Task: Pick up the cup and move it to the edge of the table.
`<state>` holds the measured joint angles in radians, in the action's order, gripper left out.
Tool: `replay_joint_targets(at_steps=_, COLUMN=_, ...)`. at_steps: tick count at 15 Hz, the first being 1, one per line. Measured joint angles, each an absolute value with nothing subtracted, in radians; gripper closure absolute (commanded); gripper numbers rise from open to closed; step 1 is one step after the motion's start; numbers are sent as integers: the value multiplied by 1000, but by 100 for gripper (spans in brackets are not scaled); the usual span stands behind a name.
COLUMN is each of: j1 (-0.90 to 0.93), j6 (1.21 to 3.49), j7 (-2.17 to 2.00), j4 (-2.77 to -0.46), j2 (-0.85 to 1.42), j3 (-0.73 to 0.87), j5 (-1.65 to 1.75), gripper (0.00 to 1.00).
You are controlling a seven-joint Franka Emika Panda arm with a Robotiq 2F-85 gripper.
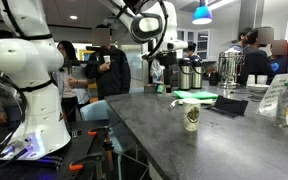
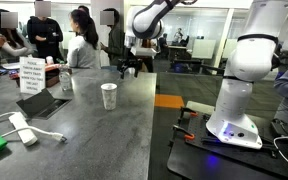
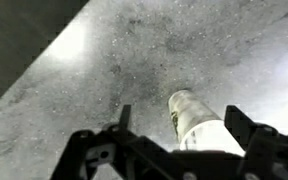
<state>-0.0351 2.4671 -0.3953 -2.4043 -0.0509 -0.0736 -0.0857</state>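
Observation:
My gripper lowers its open fingers astride the near side of the cup's rim next, since they hang high and apart from the cup.
The off-white paper cup with a dark green logo stands upright on the dark grey table, and shows in both exterior views. My gripper hangs well above the table, beyond the cup and apart from it; it also shows in an exterior view. In the wrist view the cup is seen from above, between the two spread fingers of the gripper. The gripper is open and holds nothing.
Steel coffee urns stand at the far end. A green sheet, a dark tray and a sign lie near the cup. A sign, a tablet and a white power strip lie on the table. People stand behind.

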Motion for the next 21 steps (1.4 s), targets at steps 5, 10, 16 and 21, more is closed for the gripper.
replay_joint_targets(at_steps=5, j1=-25, j6=2474, j7=-458, j4=-2285, j2=110, j3=-55, j5=-85, gripper=0)
replay_joint_targets(at_steps=10, j1=-13, j6=2474, j7=-477, j4=-2189, j2=220, j3=-39, j5=-112, gripper=9)
replay_joint_targets(at_steps=16, j1=-2, j6=2474, j7=-477, j4=-2111, j2=317, j3=-20, j5=-149, gripper=34)
replay_joint_targets(at_steps=21, j1=1, j6=2474, j7=-477, j4=-2072, j2=345, j3=-10, j5=-153, gripper=68)
